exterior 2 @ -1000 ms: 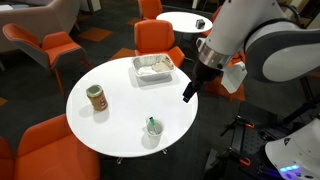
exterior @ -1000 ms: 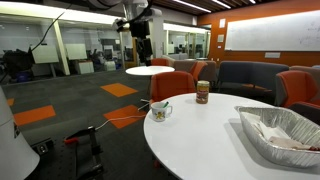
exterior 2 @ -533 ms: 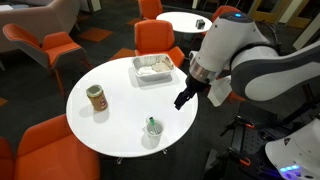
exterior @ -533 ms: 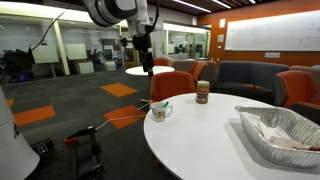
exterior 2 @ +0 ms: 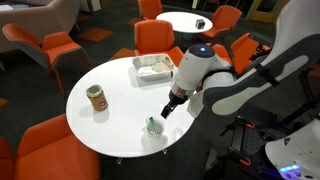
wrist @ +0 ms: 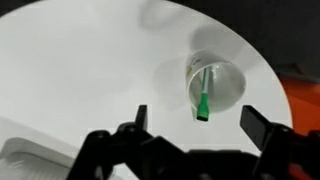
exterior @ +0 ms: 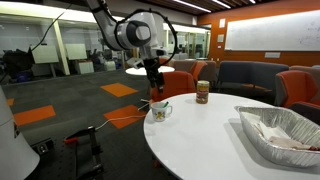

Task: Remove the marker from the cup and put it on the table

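The marker's green cap [exterior 2: 151,121] [wrist: 203,109] is below my gripper, between its spread fingers, so my gripper needs to lower around the cap and close next.
The white cup [exterior: 160,111] stands near the edge of the large round white table [exterior: 215,140], also seen in an exterior view [exterior 2: 153,128]. The green marker [wrist: 203,97] stands in the cup [wrist: 215,82] in the wrist view, its green cap sticking out over the rim. My gripper [wrist: 195,120] is open and empty, well above the cup, with the marker cap still below the spread fingers. It hangs above the cup in both exterior views [exterior: 156,89] [exterior 2: 167,108].
A brown jar [exterior 2: 96,98] stands on the table, also in an exterior view [exterior: 203,92]. A foil tray [exterior 2: 153,68] lies on the far side [exterior: 285,132]. Orange chairs [exterior 2: 160,40] ring the table. A smaller round table [exterior 2: 190,22] stands beyond.
My arm has come down and moved toward the cup, from off the table's edge to above the cup. The gripper stays open. The cup and marker have not moved.
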Motion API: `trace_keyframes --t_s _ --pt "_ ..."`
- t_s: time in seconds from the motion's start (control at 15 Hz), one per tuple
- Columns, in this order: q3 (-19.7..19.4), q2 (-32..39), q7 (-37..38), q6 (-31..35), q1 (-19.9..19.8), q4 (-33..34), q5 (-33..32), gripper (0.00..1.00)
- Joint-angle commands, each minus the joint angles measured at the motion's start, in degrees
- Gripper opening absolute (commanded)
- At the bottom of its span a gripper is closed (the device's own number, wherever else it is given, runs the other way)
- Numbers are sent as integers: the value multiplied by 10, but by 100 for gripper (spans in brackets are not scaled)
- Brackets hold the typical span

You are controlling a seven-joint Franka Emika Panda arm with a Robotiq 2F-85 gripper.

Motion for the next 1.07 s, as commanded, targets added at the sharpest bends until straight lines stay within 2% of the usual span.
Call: trace_keyframes --t_s 0.0,0.07,0.13,0.27,0.4,0.53,0.73,0.8,0.93,1.0 --pt "-36 72 -6 -5 51 70 -6 100" --pt "-41 89 -12 -6 62 85 -2 100" --pt "-47 106 -14 -7 75 101 0 80" --pt "-56 132 -8 -12 96 126 8 66" --pt "-67 155 -1 -16 112 146 17 57" --pt "-80 173 8 -20 125 161 28 40" --pt "-87 195 2 -28 129 175 46 37" --pt "-86 202 -2 -30 128 179 54 43" --pt "-83 215 -4 -35 127 186 66 45" --pt "-82 221 -6 -34 126 189 72 41"
